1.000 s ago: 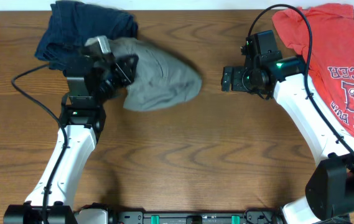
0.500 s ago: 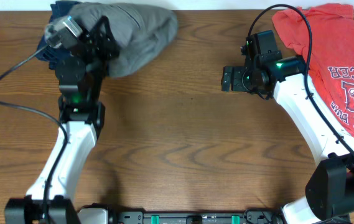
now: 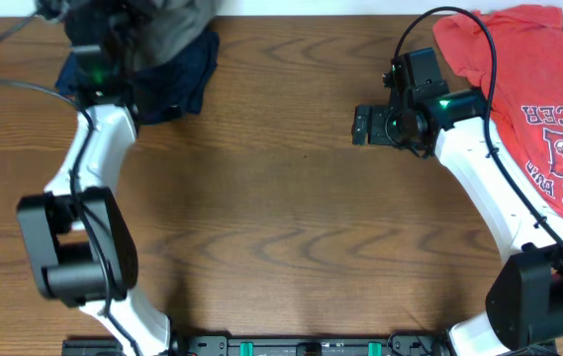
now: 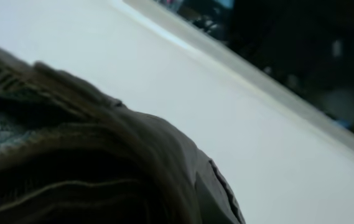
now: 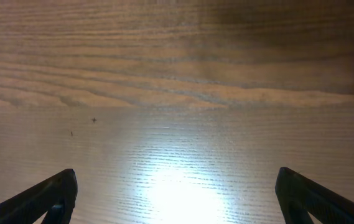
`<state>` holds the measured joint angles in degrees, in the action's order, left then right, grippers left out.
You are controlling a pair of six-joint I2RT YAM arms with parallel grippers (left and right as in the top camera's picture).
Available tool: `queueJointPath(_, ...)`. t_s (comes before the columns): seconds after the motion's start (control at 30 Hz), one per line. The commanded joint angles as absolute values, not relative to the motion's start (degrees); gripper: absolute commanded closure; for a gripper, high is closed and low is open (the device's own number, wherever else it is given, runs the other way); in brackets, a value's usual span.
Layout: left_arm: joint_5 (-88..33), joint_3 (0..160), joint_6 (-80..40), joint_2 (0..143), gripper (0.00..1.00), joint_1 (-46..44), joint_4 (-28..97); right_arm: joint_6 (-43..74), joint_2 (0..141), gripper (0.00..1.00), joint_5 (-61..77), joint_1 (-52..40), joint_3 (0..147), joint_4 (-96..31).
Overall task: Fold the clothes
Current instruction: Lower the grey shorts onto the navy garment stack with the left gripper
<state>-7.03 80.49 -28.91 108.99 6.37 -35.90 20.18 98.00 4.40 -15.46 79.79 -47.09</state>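
Next, my left gripper will lower the shorts onto the navy garment at the table's far edge (image 3: 173, 81), since the cloth is still held up above it.
The clothes, grey-khaki shorts (image 3: 167, 32), are bunched at the table's far-left edge, partly over a dark navy garment and partly cut off by the top of the overhead view. My left gripper (image 3: 113, 22) is at that same edge with its fingers buried in the cloth. In the left wrist view the shorts' fabric (image 4: 83, 168) fills the lower left right against the camera, and no fingers show. My right gripper (image 3: 360, 127) hovers open right of centre. Its two fingertips (image 5: 55, 194) stand far apart over bare wood, with nothing between them (image 5: 177, 199).
The navy denim garment (image 3: 177, 84) lies under and in front of the shorts. A red T-shirt with white lettering (image 3: 528, 89) is spread at the far right beside the right arm. Wooden tabletop (image 3: 281, 218) lies between the two arms.
My left arm has swung the shorts from the table's mid-left up to the far-left edge, over the navy garment. The right arm has not moved.
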Motion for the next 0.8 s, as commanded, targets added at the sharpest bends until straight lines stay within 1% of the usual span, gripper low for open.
queueJointPath(0.0,-10.79,87.57,-24.60,111.00,0.95,7.73,-35.31,20.34,97.49,0.01,3.86,-14.92,80.44,-46.35)
queueJointPath(0.17,-11.33,88.99,-24.93,115.07,0.94,7.97,-28.64,20.80,97.51,0.01,3.86,-14.98,80.44,-45.89)
queueJointPath(0.3,-9.32,88.99,-25.34,115.37,0.94,7.99,-14.57,20.78,97.51,0.01,3.86,-14.96,80.44,-45.84)
queueJointPath(0.47,-8.56,88.99,-25.34,115.28,0.93,7.97,-2.13,20.78,97.51,0.01,3.84,-14.96,80.47,-45.60)
queueJointPath(0.5,-8.56,88.99,-25.34,115.28,0.87,7.94,0.38,20.75,97.51,0.01,3.84,-14.96,80.44,-45.60)
queueJointPath(0.57,-8.56,88.99,-25.32,115.28,0.65,7.97,6.72,20.78,97.51,0.01,3.84,-14.96,80.44,-45.63)
queueJointPath(0.6,-8.56,88.99,-25.32,115.28,0.58,7.97,8.80,20.75,97.51,0.01,3.84,-14.96,80.44,-45.65)
queueJointPath(0.77,-8.56,88.99,-20.25,113.82,0.36,8.03,18.11,20.75,97.51,0.01,3.84,-14.94,80.44,-45.63)
